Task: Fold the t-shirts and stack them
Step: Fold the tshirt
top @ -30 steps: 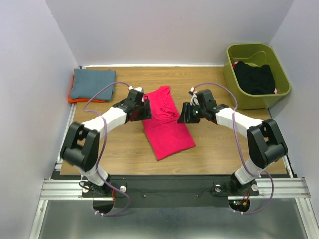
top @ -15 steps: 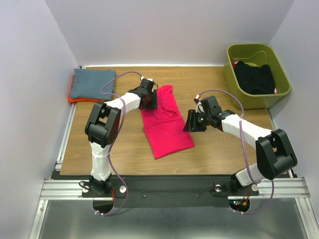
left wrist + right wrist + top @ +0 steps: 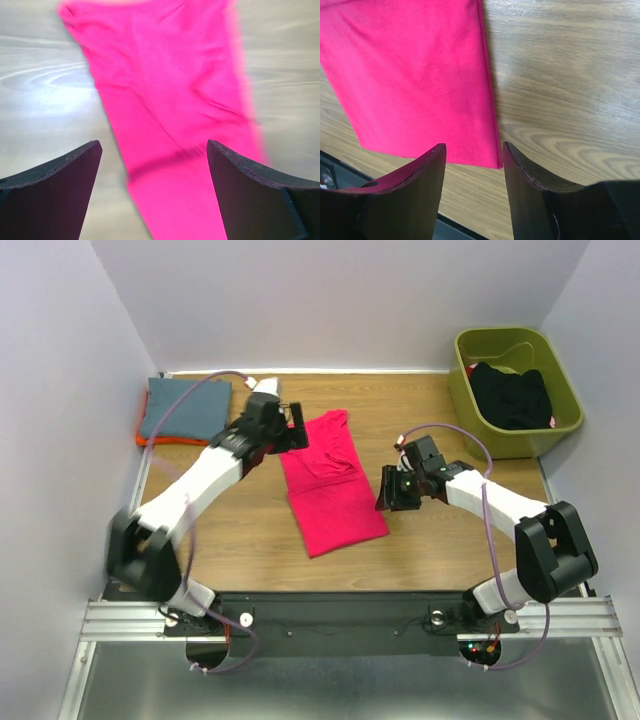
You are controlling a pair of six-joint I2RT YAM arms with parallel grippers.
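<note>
My left gripper draws back and down next onto the shirt's near corner farther from the bin, since that corner lies below the gripper and nearer my base.
A bright magenta-pink t-shirt (image 3: 330,485) lies folded into a long strip in the middle of the table, one end toward the back. My left gripper (image 3: 287,430) hovers at its far left edge, wide open and holding nothing; in the left wrist view the shirt (image 3: 170,100) runs under that gripper (image 3: 154,155). My right gripper (image 3: 390,492) stands open just right of the strip, holding nothing. In the right wrist view the shirt's near corner (image 3: 410,75) lies ahead of the gripper (image 3: 474,155). A folded slate blue-grey shirt (image 3: 185,407) rests on an orange one (image 3: 158,442) at the back left.
An olive-green bin (image 3: 462,388) stands at the back right with a black garment (image 3: 512,395) inside. White walls close in the table on three sides. The table's near edge (image 3: 470,227) shows close below the right fingers.
The left gripper has opened wide and risen over the pink shirt, its arm swinging. The right gripper has moved a short way right.
</note>
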